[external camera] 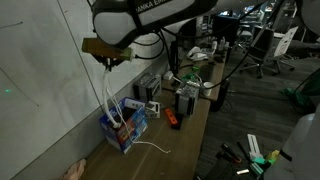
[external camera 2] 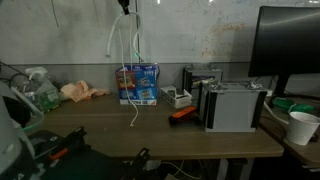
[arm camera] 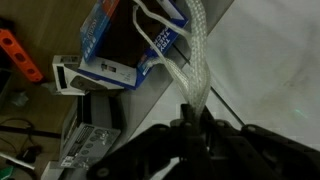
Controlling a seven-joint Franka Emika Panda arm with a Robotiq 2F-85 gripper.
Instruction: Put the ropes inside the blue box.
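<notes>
The box is below the robot's gripper, so the gripper should next go down over the open top of the blue box [external camera: 125,128] [arm camera: 115,45] and let go of the white rope there.
My gripper [arm camera: 190,112] is shut on the white ropes [arm camera: 195,55], which fan out from between its fingers. In both exterior views the gripper [external camera: 108,60] [external camera 2: 125,8] hangs high above the blue box [external camera: 125,128] [external camera 2: 138,83]. The ropes [external camera: 110,95] [external camera 2: 122,45] drop in loops from it down to the box. One rope end trails out of the box onto the wooden table [external camera 2: 133,115] [external camera: 150,146]. In the wrist view the blue box [arm camera: 115,45] lies below the gripper, by the wall.
A small orange object [external camera 2: 182,113] [external camera: 171,118] lies on the table beside grey and black boxes [external camera 2: 232,105] [external camera: 186,98]. A white charger-like item [external camera 2: 177,98] stands by the box. A monitor [external camera 2: 290,45] and a paper cup [external camera 2: 301,127] are at one end, a crumpled orange cloth and a spray bottle [external camera 2: 40,90] at the other.
</notes>
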